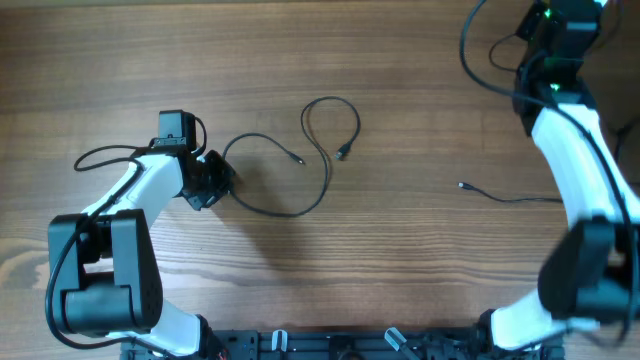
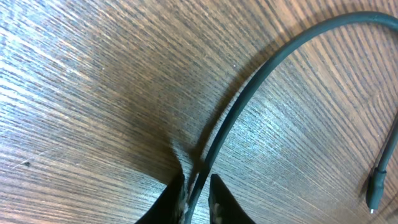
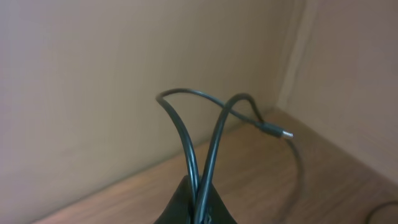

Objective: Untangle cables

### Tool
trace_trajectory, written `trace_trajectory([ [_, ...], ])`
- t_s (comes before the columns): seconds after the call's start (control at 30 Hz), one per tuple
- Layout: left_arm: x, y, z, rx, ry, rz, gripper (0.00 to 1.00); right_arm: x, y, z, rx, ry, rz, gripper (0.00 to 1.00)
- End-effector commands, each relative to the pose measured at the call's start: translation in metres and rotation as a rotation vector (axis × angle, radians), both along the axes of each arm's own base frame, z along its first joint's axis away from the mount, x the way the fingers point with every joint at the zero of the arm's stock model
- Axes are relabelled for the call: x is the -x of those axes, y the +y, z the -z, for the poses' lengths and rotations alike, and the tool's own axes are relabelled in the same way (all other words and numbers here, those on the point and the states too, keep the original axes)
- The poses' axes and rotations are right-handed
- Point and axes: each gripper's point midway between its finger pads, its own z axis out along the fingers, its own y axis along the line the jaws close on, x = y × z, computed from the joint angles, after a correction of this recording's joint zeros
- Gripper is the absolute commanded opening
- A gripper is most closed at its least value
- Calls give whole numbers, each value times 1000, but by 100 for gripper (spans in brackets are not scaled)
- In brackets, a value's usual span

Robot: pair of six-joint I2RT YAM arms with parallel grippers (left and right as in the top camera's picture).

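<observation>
My right gripper should lower the held cable toward the table's far end, then release its crossed parts.
A thin black cable [image 1: 300,212] lies in loose loops at the table's middle, with its plug ends [image 1: 343,152] apart. My left gripper [image 1: 212,180] sits low on the table at this cable's left end, its jaws [image 2: 196,186] nearly closed around the cable [image 2: 261,74]; a plug tip [image 2: 373,186] lies at the right. A second thin cable [image 1: 510,198] runs on the right side. My right gripper [image 1: 548,45] is raised at the far right and shut [image 3: 202,193] on two crossed strands of cable [image 3: 186,137], whose plug [image 3: 280,132] hangs free.
Thicker black arm cables trail by the left arm [image 1: 100,155] and loop near the right arm [image 1: 480,60]. The arm bases stand at the front edge. A beige wall [image 3: 93,74] fills the right wrist view behind the table edge.
</observation>
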Motion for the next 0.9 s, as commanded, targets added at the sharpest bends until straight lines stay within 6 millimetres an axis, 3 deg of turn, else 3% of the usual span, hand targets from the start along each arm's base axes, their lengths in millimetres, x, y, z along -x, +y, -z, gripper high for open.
trace_trajectory([
  [0.0,11,2,12,-18,48,-4,11,-18,-42,67,-1,66,56,4],
  [0.13,9,2,11,-18,37,-4,7,-28,-73,130,-23,104,79,4],
  [0.17,9,2,11,-19,37,-4,4,-31,-75,160,-80,130,40,5],
  [0.27,8,2,11,-19,36,-4,4,-29,-78,194,-197,148,14,10],
  [0.33,8,2,11,-19,32,-4,4,-29,-74,205,-261,156,-17,23],
  [0.37,7,2,11,-20,29,-4,4,-30,-71,207,-276,160,-34,24],
  [0.4,6,2,11,-20,26,-4,4,-31,-68,206,-282,159,-51,25],
  [0.47,4,3,11,-23,16,-5,4,-34,-62,198,-293,148,-86,36],
  [0.57,3,3,11,-23,15,-5,5,-33,-52,178,-309,143,-128,67],
  [0.63,4,3,11,-23,17,-5,4,-28,-50,161,-313,146,-134,100],
  [0.77,4,3,11,-23,19,-5,5,-9,-44,109,-344,125,-121,100],
  [0.87,4,3,11,-22,19,-5,4,17,-33,70,-444,105,-94,100],
])
